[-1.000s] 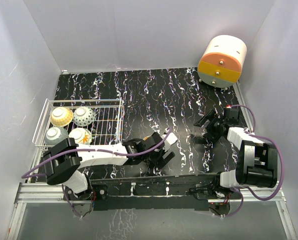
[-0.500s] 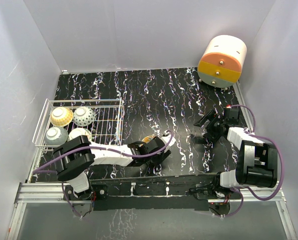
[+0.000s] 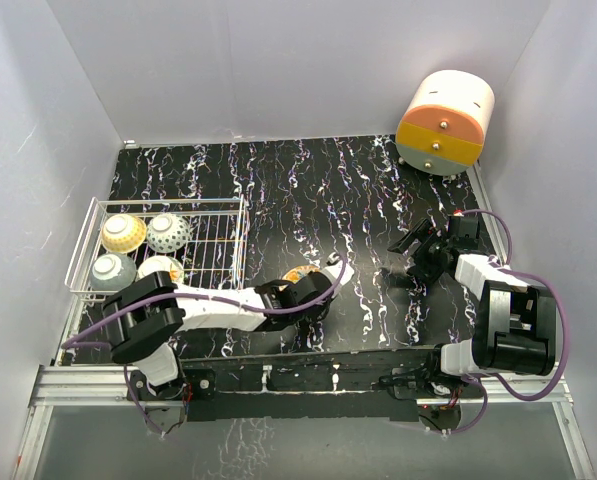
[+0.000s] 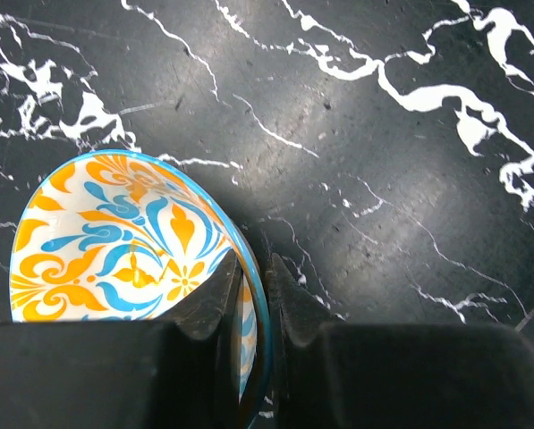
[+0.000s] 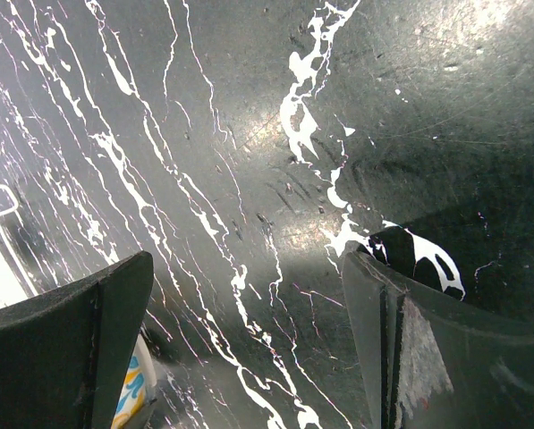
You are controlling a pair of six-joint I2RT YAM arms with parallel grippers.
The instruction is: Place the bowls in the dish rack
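Observation:
The bowl goes up in my left gripper next and over the rack's empty wire grid [image 3: 220,247], to the gripper's left in the top view. It then comes down for release.
An orange-and-blue flowered bowl [image 3: 299,274] [image 4: 114,241] with a teal rim sits on the black marbled table near the front middle. My left gripper [image 3: 314,291] [image 4: 253,265] is shut on its right rim, one finger inside the bowl and one outside. The white wire dish rack [image 3: 221,256] stands at the left with several bowls in its left half, among them a yellow one [image 3: 123,232] and a grey one [image 3: 111,270]. My right gripper [image 3: 419,262] [image 5: 249,268] hangs open over bare table at the right, holding nothing. A sliver of the flowered bowl [image 5: 128,400] shows in the right wrist view.
An orange-and-cream round drawer unit [image 3: 445,122] stands at the back right corner. Grey walls close in the table on three sides. The rack's right half holds bare wire grid.
My left gripper has closed from wide open onto the flowered bowl's rim, shifting slightly left over it. The right arm has stayed still.

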